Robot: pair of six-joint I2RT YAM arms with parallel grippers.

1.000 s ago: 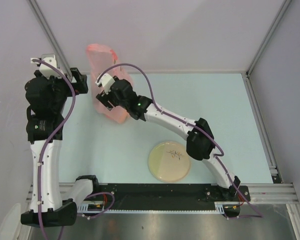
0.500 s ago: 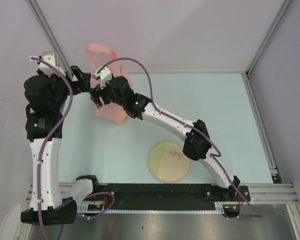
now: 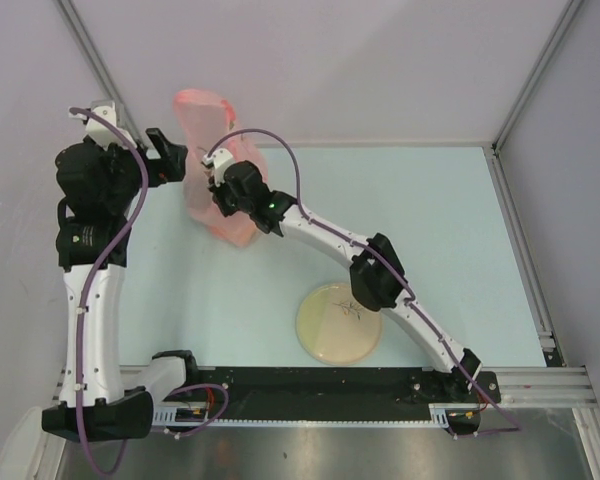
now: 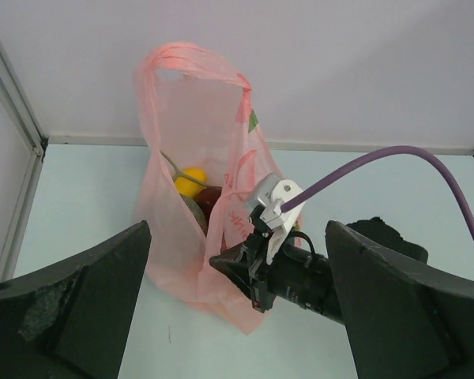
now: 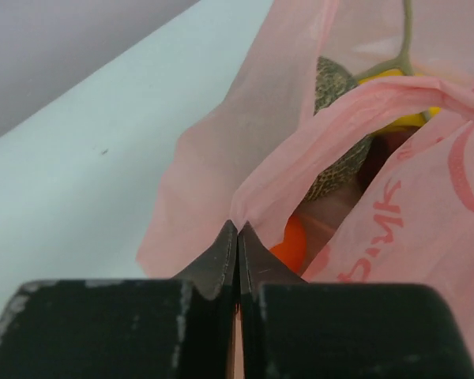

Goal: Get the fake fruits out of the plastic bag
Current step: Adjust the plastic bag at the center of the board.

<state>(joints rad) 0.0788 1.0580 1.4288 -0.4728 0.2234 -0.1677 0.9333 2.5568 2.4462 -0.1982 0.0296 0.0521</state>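
My right gripper is pinching only the bag's near rim, so my left gripper should swing outward and toward the right in the top view onto the bag's far top corner (image 3: 191, 98) (image 4: 156, 58).
The pink plastic bag (image 3: 200, 115) stands at the back left of the table, its mouth open. Through the film in the left wrist view I see fake fruits: a yellow fruit (image 4: 191, 180), a dark red fruit (image 4: 213, 197) and a bumpy, dark green avocado (image 4: 193, 213). The right wrist view shows the avocado (image 5: 336, 83), a green stem and an orange (image 5: 291, 243) inside the bag (image 5: 213, 158). My right gripper (image 3: 216, 200) (image 5: 237, 229) is shut, pinching a fold of the bag's rim. My left gripper (image 3: 170, 155) (image 4: 237, 316) hangs open just left of the bag (image 4: 174, 245), holding nothing.
A round cream plate (image 3: 338, 320) lies near the front middle of the table. The back wall stands right behind the bag, and a metal frame rail (image 3: 100, 75) runs past its left side. My right arm (image 3: 380, 275) stretches diagonally across the table.
My right gripper moved down to the bag's rim and closed on it. My left gripper shifted slightly right, toward the bag, and stayed open.
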